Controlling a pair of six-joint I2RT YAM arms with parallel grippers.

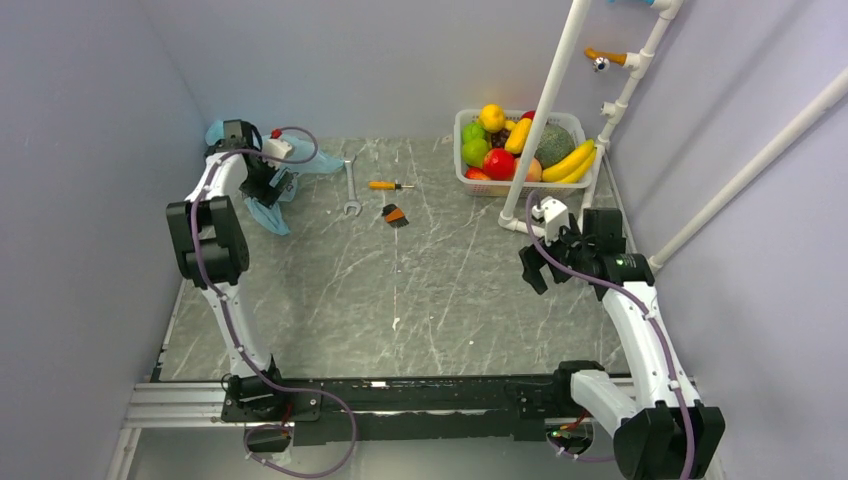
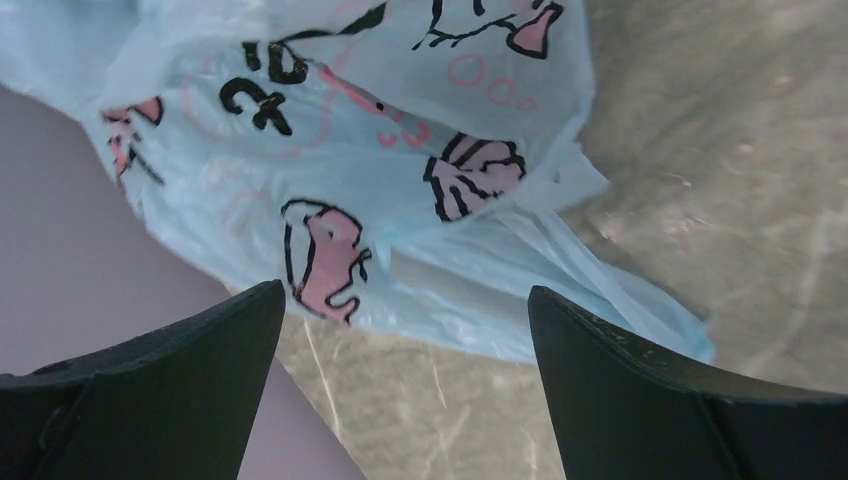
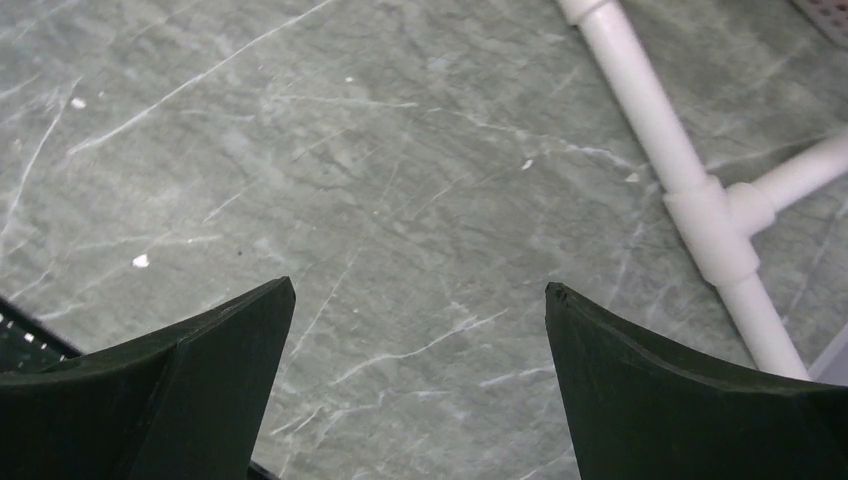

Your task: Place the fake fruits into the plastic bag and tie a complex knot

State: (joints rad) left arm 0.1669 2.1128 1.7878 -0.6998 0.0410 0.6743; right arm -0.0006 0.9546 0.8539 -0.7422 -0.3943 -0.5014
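The fold of bag [image 1: 315,162] between the pink prints lies below, so next my left gripper should lower there, its open fingers already parted around that spot.
The fake fruits [image 1: 520,148], among them a lemon, bananas, a green melon and red and green pieces, lie heaped in a white mesh basket [image 1: 462,150] at the back right. The light-blue plastic bag [image 1: 315,162] with dark and pink print lies crumpled flat at the back left, by the wall. No knot shows. My left gripper [image 1: 272,190] hovers over the bag, open and empty. In the left wrist view the bag [image 2: 400,170] lies just beyond my open left gripper [image 2: 405,290]. My right gripper [image 1: 535,265] is open and empty above bare table [image 3: 419,285], in front of the basket.
A wrench [image 1: 350,190], an orange-handled screwdriver [image 1: 392,185] and a small black-and-orange tool [image 1: 395,215] lie at mid-back. A white pipe frame [image 1: 540,120] rises in front of the basket; its base [image 3: 700,200] is near my right gripper. Walls enclose the left, back and right.
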